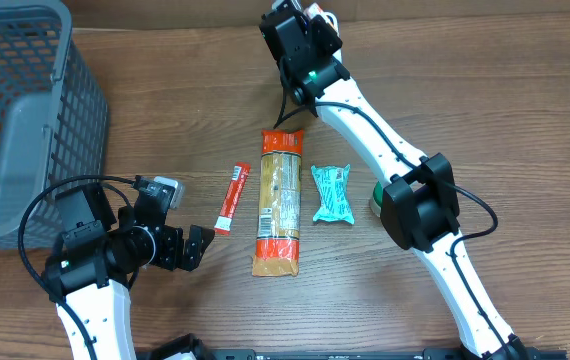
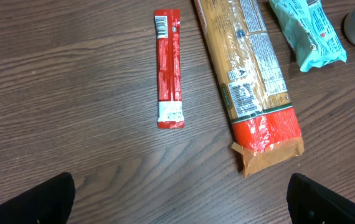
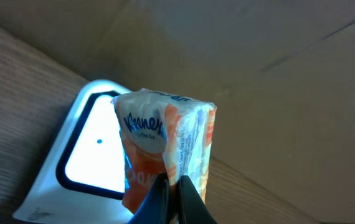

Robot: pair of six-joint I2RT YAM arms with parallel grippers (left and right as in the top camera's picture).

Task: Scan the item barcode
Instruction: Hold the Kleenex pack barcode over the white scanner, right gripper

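Observation:
The Kleenex pack [image 3: 165, 140] will go back from my right gripper and to its right in the overhead view, where the wood is bare, and I will lower it and let go of it there.
My right gripper [image 3: 172, 186] is shut on the lower edge of a white-and-orange Kleenex tissue pack [image 3: 165, 140]. The pack stands upright just in front of a white scanner with a glowing window [image 3: 93, 158]. No barcode shows on the pack's visible faces. Overhead, this gripper [image 1: 315, 22] is at the table's far edge and the pack is mostly hidden by the wrist. My left gripper [image 1: 193, 247] is open well above the wood at the front left, with nothing between its fingers [image 2: 40, 202]. Bare table lies between them in the left wrist view.
A red stick packet [image 1: 232, 197], a long pasta package [image 1: 278, 200] and a teal packet [image 1: 331, 193] lie side by side mid-table. A grey basket [image 1: 15, 110] stands at the far left. A small round green-and-white object [image 1: 376, 200] sits beside the right arm.

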